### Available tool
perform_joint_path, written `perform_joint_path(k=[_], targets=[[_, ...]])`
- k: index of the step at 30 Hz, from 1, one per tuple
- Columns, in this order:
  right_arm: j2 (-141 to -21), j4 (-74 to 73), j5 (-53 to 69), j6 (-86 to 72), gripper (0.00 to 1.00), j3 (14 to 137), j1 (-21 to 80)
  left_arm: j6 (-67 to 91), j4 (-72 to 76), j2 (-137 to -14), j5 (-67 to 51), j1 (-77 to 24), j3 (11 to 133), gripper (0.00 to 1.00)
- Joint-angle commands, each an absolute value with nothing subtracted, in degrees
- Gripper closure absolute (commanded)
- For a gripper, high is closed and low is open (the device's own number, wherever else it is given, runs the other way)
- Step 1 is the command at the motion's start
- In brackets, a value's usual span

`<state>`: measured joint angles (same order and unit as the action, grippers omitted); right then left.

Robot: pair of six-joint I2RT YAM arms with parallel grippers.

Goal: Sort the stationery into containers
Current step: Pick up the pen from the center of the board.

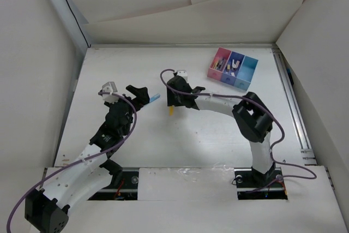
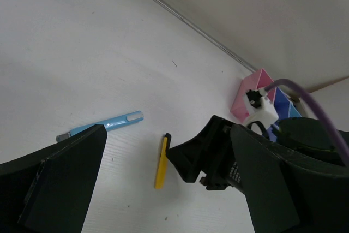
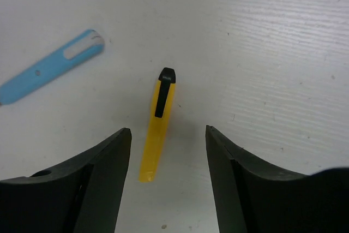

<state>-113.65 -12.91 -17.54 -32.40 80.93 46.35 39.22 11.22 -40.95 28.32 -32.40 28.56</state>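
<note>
The yellow pen lies lengthwise between my right gripper's open fingers. Next, the gripper moves down toward the table and closes across the yellow pen's body by the clip's end [image 1: 171, 108] [image 3: 157, 123].
A yellow pen [image 3: 157, 140] with a black clip lies on the white table between the open jaws of my right gripper [image 3: 168, 131], which hovers just above it; it also shows in the top view [image 1: 170, 111]. A light blue pen [image 3: 52, 72] lies just to its left, near my left gripper [image 1: 143, 95], which is open and empty. In the left wrist view the light blue pen [image 2: 101, 125] lies by my finger [image 2: 65, 184], with the yellow pen [image 2: 161, 162] to its right. The three-compartment tray [image 1: 246, 75] stands at the back right and holds small items in its pink and dark blue sections.
White walls enclose the table at the left, back and right. A metal rail [image 1: 294, 107] runs along the right edge. The right arm's purple cable [image 2: 311, 102] and white wrist camera [image 2: 262, 112] sit close beside the left gripper.
</note>
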Motion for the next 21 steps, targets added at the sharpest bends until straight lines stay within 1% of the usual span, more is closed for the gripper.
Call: perform_joint_path(k=[1, 4, 10, 18, 19, 21], targets=[[-115.7, -14.8, -19.2, -32.9, 0.37, 85.7, 46.3, 38.4, 12.5, -39.8, 28.7, -32.2, 30.2, 0.04], [-117.4, -15.3, -18.6, -32.9, 0.45, 86.4, 46.8, 38.4, 12.5, -39.8, 28.7, -32.2, 30.2, 0.04], [-120.4, -15.3, -18.6, -33.9, 0.57, 87.0, 47.4, 38.4, 12.5, -39.8, 28.7, -32.2, 30.2, 0.04], [-122.3, -15.3, -18.6, -34.5, 0.57, 87.0, 47.4, 38.4, 12.5, -39.8, 28.7, -32.2, 30.2, 0.04], [-122.3, -15.3, -18.6, -34.5, 0.54, 87.0, 47.4, 38.4, 12.5, -39.8, 28.7, -32.2, 30.2, 0.04], [-121.6, -15.3, -18.6, -34.5, 0.54, 87.0, 47.9, 38.4, 12.5, -39.8, 28.7, -32.2, 30.2, 0.04]])
